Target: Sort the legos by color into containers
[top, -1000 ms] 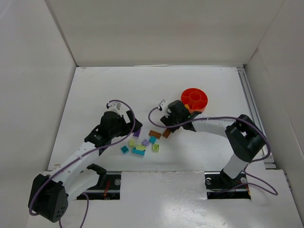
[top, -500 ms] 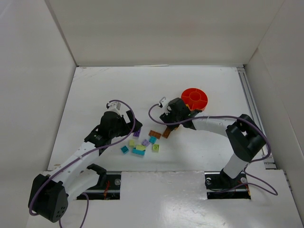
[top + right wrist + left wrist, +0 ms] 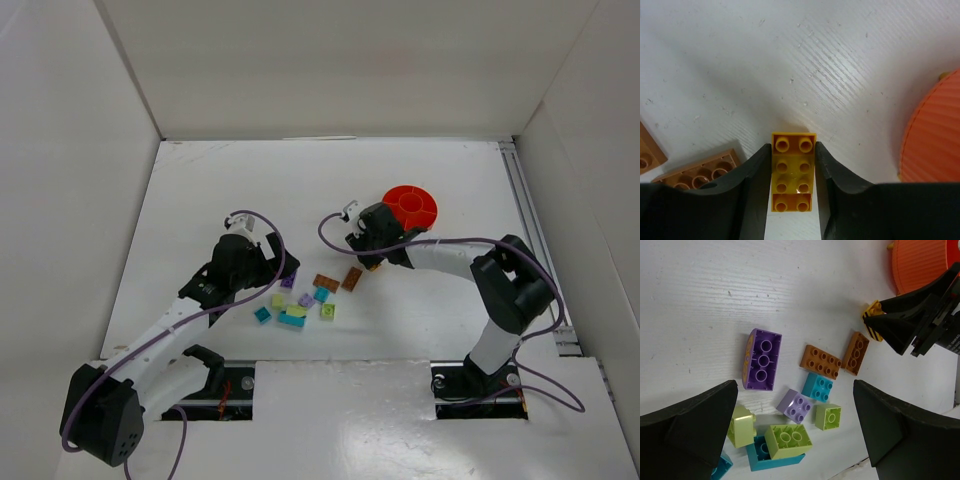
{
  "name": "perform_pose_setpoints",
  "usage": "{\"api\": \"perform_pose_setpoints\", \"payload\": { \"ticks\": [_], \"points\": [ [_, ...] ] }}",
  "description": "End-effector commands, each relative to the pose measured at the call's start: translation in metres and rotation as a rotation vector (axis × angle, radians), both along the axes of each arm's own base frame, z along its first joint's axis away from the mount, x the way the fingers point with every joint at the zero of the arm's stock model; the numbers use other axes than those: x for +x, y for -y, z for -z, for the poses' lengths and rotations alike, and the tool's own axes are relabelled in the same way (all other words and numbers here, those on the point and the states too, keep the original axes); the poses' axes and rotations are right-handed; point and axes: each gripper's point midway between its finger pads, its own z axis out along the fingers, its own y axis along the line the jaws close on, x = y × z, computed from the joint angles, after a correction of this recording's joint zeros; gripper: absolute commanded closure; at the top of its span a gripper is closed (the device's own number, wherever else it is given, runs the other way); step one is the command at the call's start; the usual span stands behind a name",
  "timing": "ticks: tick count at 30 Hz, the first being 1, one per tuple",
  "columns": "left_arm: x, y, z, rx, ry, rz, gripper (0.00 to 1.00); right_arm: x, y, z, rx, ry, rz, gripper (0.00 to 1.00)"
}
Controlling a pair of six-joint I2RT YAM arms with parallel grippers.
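The robot's right gripper needs to lift next and move outward over the open orange bowl (image 3: pixel 409 207) (image 3: pixel 934 137) to let go of the brick inside, since the bowl is outward of the gripper.
My right gripper (image 3: pixel 371 260) is shut on a yellow two-by-four brick (image 3: pixel 792 172) just left of the orange bowl (image 3: pixel 409 207), whose ribbed wall shows in the right wrist view (image 3: pixel 935 135). My left gripper (image 3: pixel 264 273) is open and empty over the pile of legos. The pile holds two brown bricks (image 3: pixel 326 282) (image 3: pixel 351 278), a purple brick (image 3: pixel 761 359), a lilac brick (image 3: pixel 796 406), teal bricks (image 3: pixel 817 387) and lime bricks (image 3: pixel 828 416) (image 3: pixel 787 441). One lime brick lies on a teal one (image 3: pixel 775 457).
White walls enclose the table on the left, back and right. A metal rail (image 3: pixel 530 230) runs along the right side. The bowl stands at mid right, the loose bricks near the front middle.
My right gripper has moved away from the brown bricks toward the bowl, carrying the yellow brick. The left arm has not moved.
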Motion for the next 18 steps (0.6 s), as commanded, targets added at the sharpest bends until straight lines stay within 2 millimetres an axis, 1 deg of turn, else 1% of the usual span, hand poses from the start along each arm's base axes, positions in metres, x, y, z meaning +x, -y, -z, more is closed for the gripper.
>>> {"api": "perform_pose_setpoints", "payload": {
  "ticks": [1, 3, 4, 5, 6, 7, 8, 10, 11, 12, 13, 14, 15, 16, 17, 18],
  "points": [
    [0.01, 0.005, -0.023, -0.016, 0.068, 0.01, 0.0, 0.017, -0.014, -0.018, 0.059, 0.058, 0.022, 0.64],
    [0.01, 0.005, -0.023, -0.016, 0.068, 0.01, 0.0, 0.018, -0.015, -0.027, 0.074, 0.076, 0.022, 0.72],
    [0.012, 0.006, -0.027, -0.02, 0.076, 0.01, 0.0, 0.016, -0.015, -0.028, 0.08, 0.073, 0.016, 0.77],
    [0.012, 0.006, -0.027, -0.02, 0.076, 0.01, 0.0, 0.017, -0.015, -0.039, 0.084, 0.102, 0.0, 0.79],
    [0.012, 0.006, -0.027, -0.02, 0.076, 0.01, 0.0, 0.014, -0.02, -0.045, 0.092, 0.112, -0.029, 0.81],
    [0.012, 0.006, -0.027, -0.02, 0.076, 0.01, 0.0, 0.017, -0.025, -0.056, 0.117, 0.147, -0.05, 0.81],
    [0.012, 0.006, -0.027, -0.02, 0.076, 0.01, 0.0, 0.019, -0.028, -0.074, 0.135, 0.198, -0.09, 0.81],
    [0.012, 0.006, -0.027, -0.02, 0.076, 0.01, 0.0, 0.017, -0.036, -0.091, 0.175, 0.243, -0.146, 0.81],
    [0.013, 0.007, -0.029, -0.024, 0.084, 0.01, 0.0, 0.027, -0.033, -0.105, 0.2, 0.291, -0.149, 0.82],
    [0.013, 0.007, -0.029, -0.024, 0.084, 0.01, 0.0, 0.032, -0.032, -0.122, 0.217, 0.344, -0.164, 0.82],
    [0.014, 0.007, -0.031, -0.028, 0.093, 0.01, 0.0, 0.033, -0.034, -0.132, 0.246, 0.369, -0.199, 0.82],
    [0.014, 0.007, -0.031, -0.028, 0.093, 0.01, 0.0, 0.04, -0.033, -0.137, 0.261, 0.403, -0.206, 0.82],
    [0.014, 0.007, -0.028, -0.024, 0.084, 0.01, 0.0, 0.05, -0.022, -0.146, 0.264, 0.439, -0.199, 0.82],
    [0.016, 0.008, -0.032, -0.022, 0.098, 0.015, 0.0, 0.054, -0.019, -0.15, 0.274, 0.456, -0.212, 0.82],
    [0.016, 0.008, -0.032, -0.022, 0.098, 0.015, 0.0, 0.058, -0.016, -0.153, 0.287, 0.465, -0.211, 0.82],
    [0.019, 0.009, -0.035, -0.023, 0.101, 0.015, 0.0, 0.067, -0.007, -0.156, 0.298, 0.473, -0.2, 0.82]
  ]
}}
